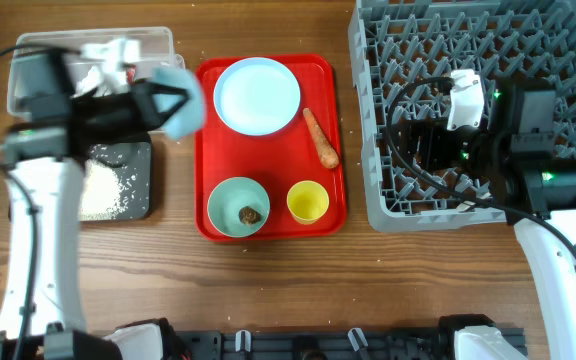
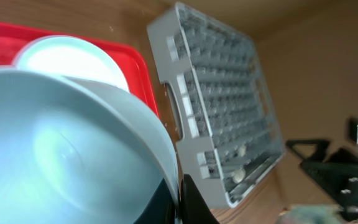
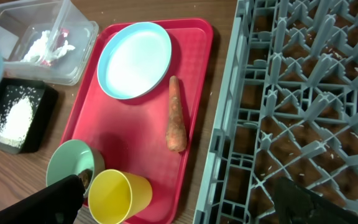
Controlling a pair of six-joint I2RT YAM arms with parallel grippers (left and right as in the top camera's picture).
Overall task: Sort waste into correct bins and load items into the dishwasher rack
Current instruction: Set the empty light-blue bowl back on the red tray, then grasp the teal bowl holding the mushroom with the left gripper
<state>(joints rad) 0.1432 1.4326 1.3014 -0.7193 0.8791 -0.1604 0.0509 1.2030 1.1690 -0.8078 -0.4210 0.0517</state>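
The left gripper swings over the red tray next, levelling the bowl, and comes down between the plate (image 1: 257,95) and mint green bowl (image 1: 238,208), where the tray is bare.
My left gripper (image 1: 173,100) is shut on the rim of the small pale blue bowl (image 1: 182,104) and holds it raised between the bins and the red tray; the bowl (image 2: 61,155) fills the lower left of the left wrist view. The pale blue plate (image 1: 257,95), carrot (image 1: 320,138), yellow cup (image 1: 308,202) and mint green bowl (image 1: 238,208) with a brown lump (image 1: 250,214) sit on the red tray. Rice (image 1: 103,190) lies in the black tray (image 1: 140,160). Paper scraps (image 3: 48,46) lie in the clear tub (image 1: 158,40). My right gripper (image 3: 179,199) is open above the grey rack (image 1: 468,110).
The red tray (image 1: 208,150) lies mid-table between the bins and the rack. A few rice grains lie in the rack's cells (image 3: 328,162). Bare wooden table (image 1: 298,290) runs along the front. The left arm (image 1: 43,180) crosses over the black tray.
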